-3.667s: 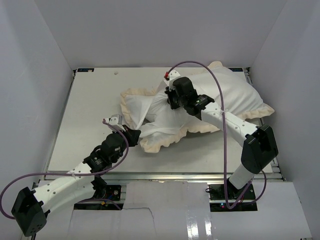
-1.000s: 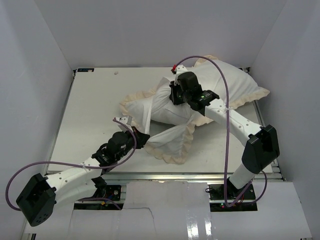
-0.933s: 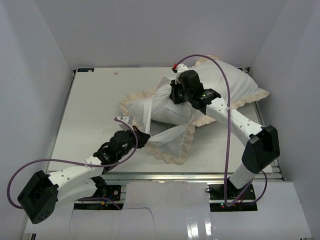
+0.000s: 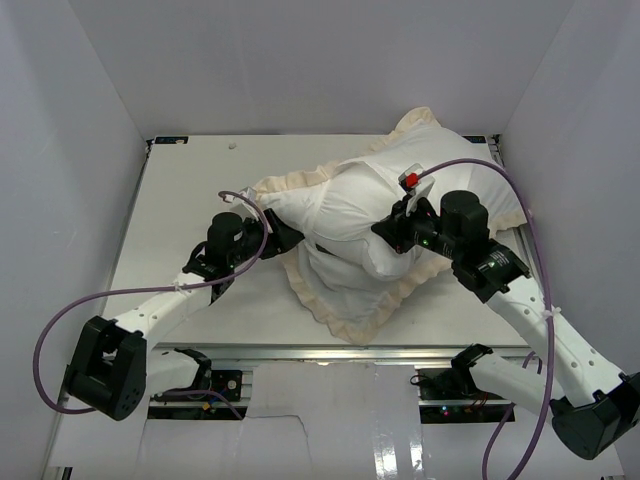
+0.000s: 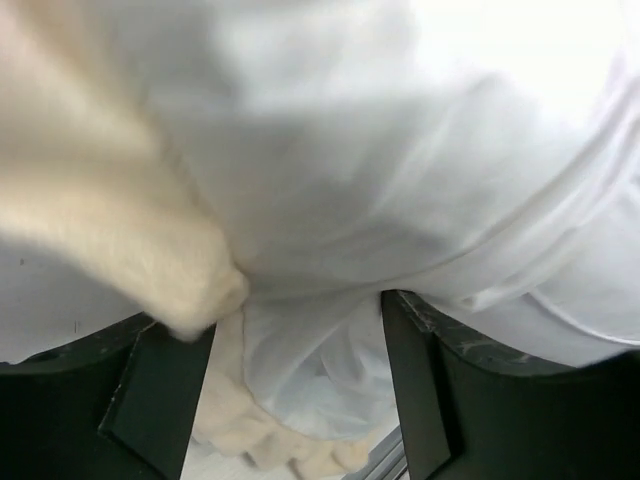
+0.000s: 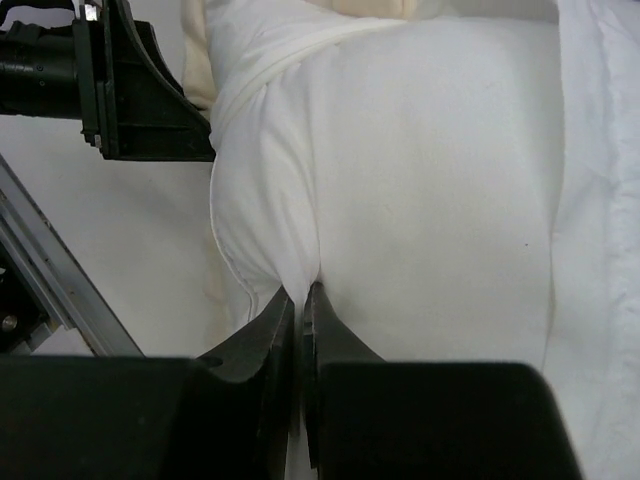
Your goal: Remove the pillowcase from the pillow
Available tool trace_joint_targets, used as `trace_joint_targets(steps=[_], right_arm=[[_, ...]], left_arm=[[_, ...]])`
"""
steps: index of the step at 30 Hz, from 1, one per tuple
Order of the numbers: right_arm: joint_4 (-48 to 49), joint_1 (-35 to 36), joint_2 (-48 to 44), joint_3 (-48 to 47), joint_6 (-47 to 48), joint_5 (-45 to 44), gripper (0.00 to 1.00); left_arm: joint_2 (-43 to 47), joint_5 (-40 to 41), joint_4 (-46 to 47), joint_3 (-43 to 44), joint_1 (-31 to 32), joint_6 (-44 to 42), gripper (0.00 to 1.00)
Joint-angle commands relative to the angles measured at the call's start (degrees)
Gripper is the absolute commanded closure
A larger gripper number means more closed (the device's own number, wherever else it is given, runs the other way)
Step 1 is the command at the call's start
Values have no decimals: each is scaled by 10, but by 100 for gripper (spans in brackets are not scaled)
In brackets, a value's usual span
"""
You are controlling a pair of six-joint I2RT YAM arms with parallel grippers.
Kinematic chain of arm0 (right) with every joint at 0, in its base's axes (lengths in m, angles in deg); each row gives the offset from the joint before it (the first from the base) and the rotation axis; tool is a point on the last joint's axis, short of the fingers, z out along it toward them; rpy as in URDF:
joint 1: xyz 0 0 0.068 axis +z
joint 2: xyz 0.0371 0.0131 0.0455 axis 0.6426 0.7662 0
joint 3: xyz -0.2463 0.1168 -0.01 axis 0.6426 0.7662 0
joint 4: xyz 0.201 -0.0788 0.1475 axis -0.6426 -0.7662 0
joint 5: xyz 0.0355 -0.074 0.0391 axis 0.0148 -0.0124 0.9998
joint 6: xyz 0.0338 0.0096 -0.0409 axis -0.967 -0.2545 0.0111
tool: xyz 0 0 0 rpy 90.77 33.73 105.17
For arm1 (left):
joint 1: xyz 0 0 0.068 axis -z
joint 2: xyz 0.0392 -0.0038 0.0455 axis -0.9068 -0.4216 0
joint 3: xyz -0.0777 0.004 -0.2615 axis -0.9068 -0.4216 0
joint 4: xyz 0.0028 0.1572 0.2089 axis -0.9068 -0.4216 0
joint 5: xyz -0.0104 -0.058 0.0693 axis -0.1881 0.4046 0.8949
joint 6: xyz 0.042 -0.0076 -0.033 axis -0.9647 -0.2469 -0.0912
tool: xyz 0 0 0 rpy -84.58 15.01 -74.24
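Observation:
The pillowcase's frilled corner hangs between the left gripper's open fingers, so that gripper needs to move only barely next and close on white cloth (image 5: 310,340) beside the cream frill.
The pillowcase (image 4: 345,285) lies white face up with its cream frill (image 4: 352,322) spread toward the table's near edge. It is still wrapped over the plump white pillow (image 4: 350,205) at centre right. My right gripper (image 4: 386,232) is shut on a stitched fold of the pillowcase (image 6: 262,200), pinched at the fingertips (image 6: 300,296) beside the pillow's bulge (image 6: 430,180). My left gripper (image 4: 284,232) stands open at the bundle's left edge. Between its fingers (image 5: 160,390) white cloth (image 5: 310,340) and a frill lobe (image 5: 190,290) hang loose and ungripped. The grey face is hidden.
The pale table (image 4: 180,200) stretches to the left and back. A metal rail (image 4: 330,352) runs along its near edge, and white walls close in the sides. Purple cables loop over both arms. The left gripper's black body (image 6: 130,90) shows in the right wrist view.
My left gripper has opened, let go of the pillowcase corner, and moved up to the bundle's left edge. My right arm has swung back to the right, dragging the bundle nearer.

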Motion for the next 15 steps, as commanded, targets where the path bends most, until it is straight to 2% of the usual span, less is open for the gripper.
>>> trace_joint_targets(steps=[1,6,9,10,11,14,15], right_arm=[[66,-6,-22,5,-4,17,92],[87,-6,-29,24,-12,25,92],[103,-6,-37,33,-18,20,92],[102,-6,-37,32,-19,20,92],[100,-6,-36,27,-19,18,92],[96,-7,-38,23,-19,6,92],[96,-7,-45,23,-19,-3,92]], left_arm=[[23,-54,1,33,-6,-51,23],[12,-37,-2,45,-6,-60,20],[-14,-30,-15,55,-6,-61,28],[-17,-28,-15,58,-6,-58,34],[-18,-13,-16,56,-5,-56,51],[-8,24,-18,50,-6,-39,74],[0,58,-24,51,-7,-34,89]])
